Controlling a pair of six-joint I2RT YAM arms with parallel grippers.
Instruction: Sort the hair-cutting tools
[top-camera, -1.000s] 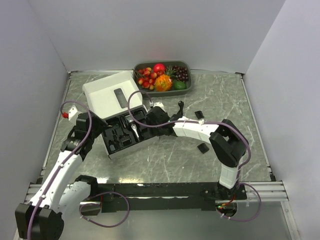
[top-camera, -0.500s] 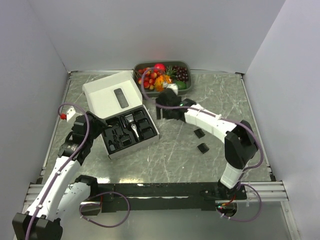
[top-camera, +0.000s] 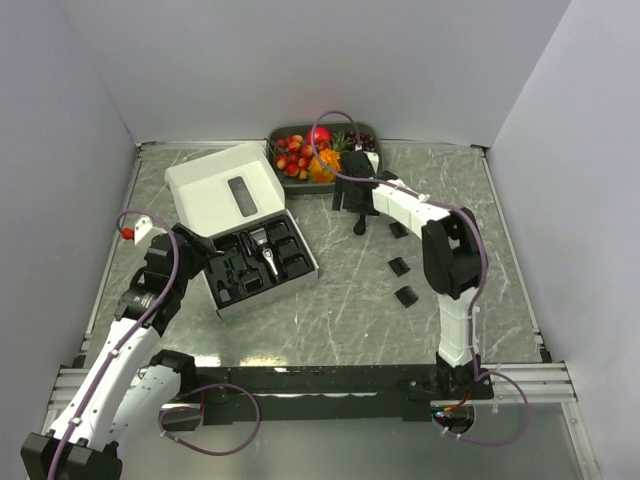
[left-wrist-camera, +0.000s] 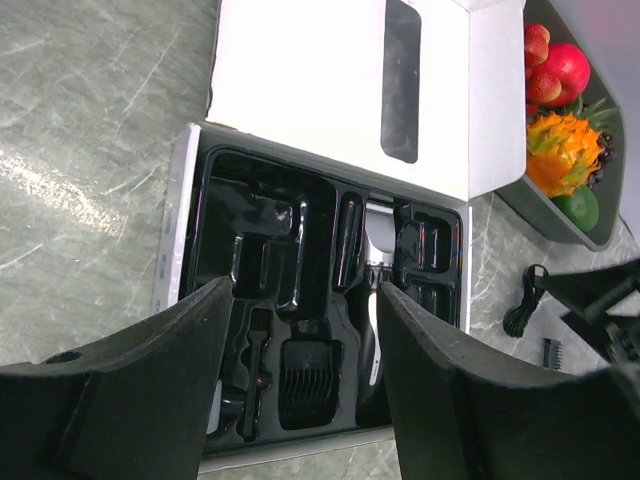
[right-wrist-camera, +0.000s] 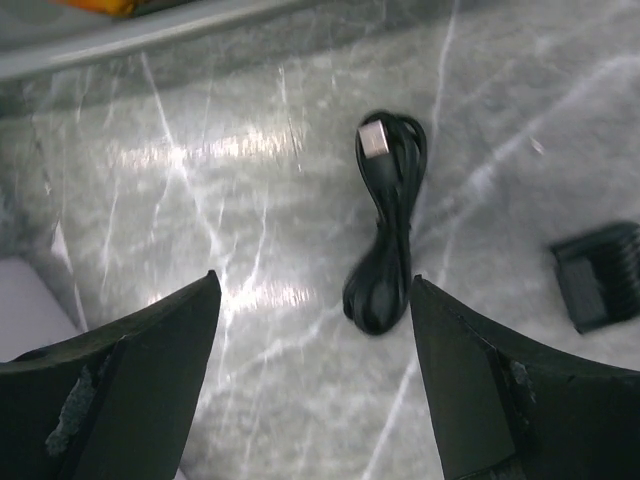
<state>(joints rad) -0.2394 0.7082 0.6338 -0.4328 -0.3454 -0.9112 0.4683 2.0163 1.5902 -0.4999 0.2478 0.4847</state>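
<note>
I will next lower my right gripper and move it to the right in the wrist view, onto the cable's narrow middle (top-camera: 362, 218) (right-wrist-camera: 393, 223), because the bundle is off-centre between my fingers.
An open white box holds a black moulded insert (top-camera: 262, 262) with the slim black-and-silver clipper (left-wrist-camera: 375, 290), a comb guard (left-wrist-camera: 308, 385) and a small brush (left-wrist-camera: 254, 360). My left gripper (top-camera: 195, 246) is open and empty, hovering at the box's left end (left-wrist-camera: 302, 292). My right gripper (top-camera: 349, 200) is open and empty (right-wrist-camera: 312, 285) just above a black coiled cable bundle (right-wrist-camera: 385, 240), which lies on the table (top-camera: 361, 222) ahead of the fingers, nearer the right one. Three loose comb guards (top-camera: 398, 230) (top-camera: 399, 267) (top-camera: 406, 296) lie right of the box; one shows in the right wrist view (right-wrist-camera: 600, 275).
The box's white lid (top-camera: 225, 190) lies flat behind the insert. The grey fruit tray (top-camera: 372, 128) stands at the back, just behind my right gripper. Grey walls enclose the marble table on three sides.
My right gripper has swung from over the box's insert back and to the right, ending above the cable near the fruit tray. My left gripper has shifted slightly beside the box.
</note>
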